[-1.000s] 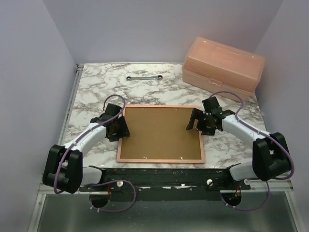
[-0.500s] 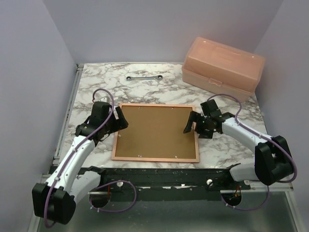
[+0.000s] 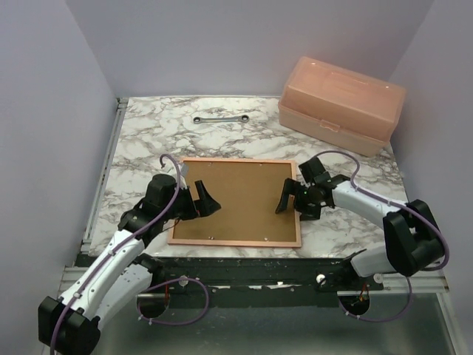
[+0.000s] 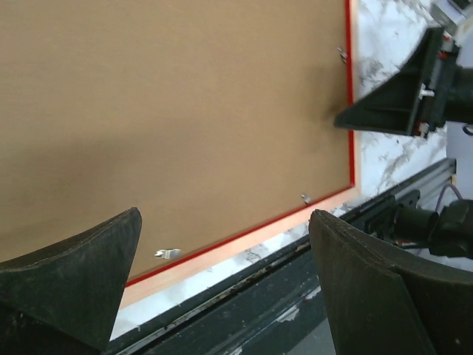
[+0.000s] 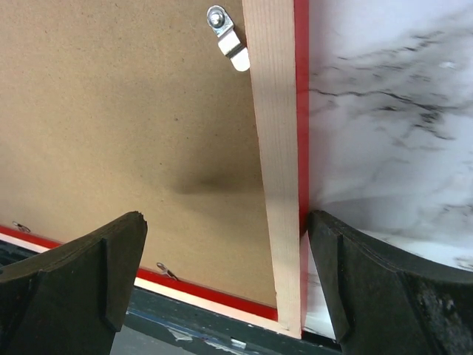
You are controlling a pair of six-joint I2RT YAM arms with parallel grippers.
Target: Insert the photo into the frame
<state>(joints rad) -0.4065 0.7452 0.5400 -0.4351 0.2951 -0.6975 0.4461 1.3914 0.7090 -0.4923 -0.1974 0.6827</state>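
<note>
I will next pull my right gripper back along the frame's bar and close on the bar's near end [image 5: 286,290], as that end is back from my open fingers toward the base.
The frame [image 3: 236,160] lies face down on the marble table, pale wood back up, red showing along its edges [image 5: 270,148]. A brown backing board [image 3: 240,200] fills it and is held by small metal clips [image 5: 225,33]. The photo is hidden. My left gripper [image 3: 203,198] hangs open over the board's left part, nothing between its fingers [image 4: 225,218]. My right gripper [image 3: 290,198] is open astride the frame's right rail [image 5: 225,218], its outer finger [image 5: 369,288] against the red outer edge.
A pink plastic box [image 3: 341,103] stands at the back right. A metal wrench [image 3: 220,118] lies at the back centre. The frame's near rail [image 4: 222,248] sits close to the table's front edge and the black base rail [image 3: 244,270].
The left gripper opened, let go of the frame's left edge and moved in over the board. The frame slid a little to the left. The right gripper followed it, still open.
</note>
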